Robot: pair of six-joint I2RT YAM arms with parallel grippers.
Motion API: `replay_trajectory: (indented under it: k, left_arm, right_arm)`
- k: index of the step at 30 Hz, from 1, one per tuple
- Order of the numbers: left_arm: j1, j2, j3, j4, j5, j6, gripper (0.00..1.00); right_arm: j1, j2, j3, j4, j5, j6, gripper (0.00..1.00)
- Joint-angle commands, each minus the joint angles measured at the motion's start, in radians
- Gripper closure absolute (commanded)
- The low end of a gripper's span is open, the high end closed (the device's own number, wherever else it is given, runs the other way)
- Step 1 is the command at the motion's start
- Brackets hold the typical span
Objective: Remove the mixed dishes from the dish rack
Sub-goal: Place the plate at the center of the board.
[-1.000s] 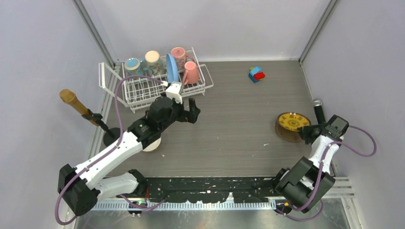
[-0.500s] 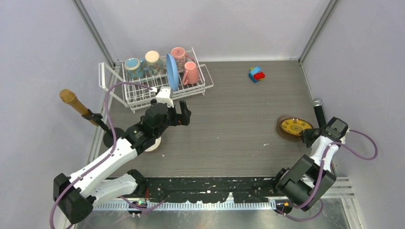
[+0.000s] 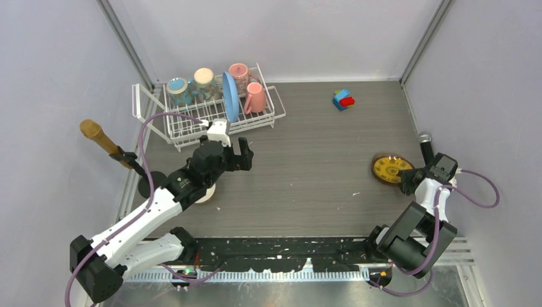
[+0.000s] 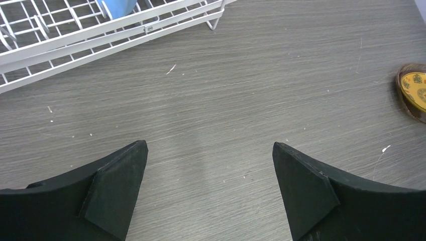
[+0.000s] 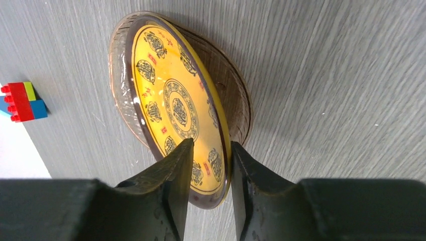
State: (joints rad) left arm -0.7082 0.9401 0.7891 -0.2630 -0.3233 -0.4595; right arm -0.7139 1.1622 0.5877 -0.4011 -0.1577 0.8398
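The left gripper reaches outward and closes its fingers across the plate's near rim (image 3: 236, 110) next. The light-blue plate stands upright in the rack (image 3: 192, 125) outward of the gripper.
The white wire dish rack (image 3: 192, 125) stands at the back left and holds the light-blue plate (image 3: 231, 96), two pink mugs (image 3: 240, 73) (image 3: 255, 96), the cream mug (image 3: 204, 80) and the teal mug (image 3: 178, 87). My left gripper (image 3: 246, 155) is open and empty over the table just in front of the rack (image 4: 100, 35). A small cream bowl (image 3: 208, 195) shows partly under the left arm. My right gripper (image 3: 409, 179) is opening around the rim of the small yellow patterned plate (image 3: 391, 168), which lies low and tilted on a brown glass dish.
Colourful toy blocks (image 3: 344, 99) sit at the back right and show in the right wrist view (image 5: 22, 103). A brown-headed microphone on a stand (image 3: 96, 133) is at the left edge. A black microphone (image 3: 426, 148) lies beside the right gripper. Walls close in left, right and back.
The right gripper has lowered the yellow plate, still tilted, onto the brown glass dish on the table. The left gripper has drifted slightly left, staying open.
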Motion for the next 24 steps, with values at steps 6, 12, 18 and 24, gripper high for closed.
replay_trajectory:
  k: [6, 12, 18, 24]
  left_arm:
    - [0.003, -0.046, -0.009, 0.006, -0.024, 0.007, 0.0]
    - [0.003, -0.058, -0.01, 0.001, -0.037, 0.003, 0.0]
    - [0.003, -0.048, 0.011, -0.037, -0.093, -0.04, 0.01]
    - [0.009, 0.03, 0.082, -0.111, -0.134, -0.07, 0.01]
  right_arm:
    - [0.015, -0.069, 0.028, -0.045, 0.113, 0.0, 0.44]
    - [0.042, -0.131, 0.03, -0.062, 0.214, 0.004, 0.11]
    - [0.073, -0.183, 0.066, -0.137, 0.343, -0.001, 0.0]
    - [0.271, -0.207, 0.147, -0.244, 0.641, -0.02, 0.0]
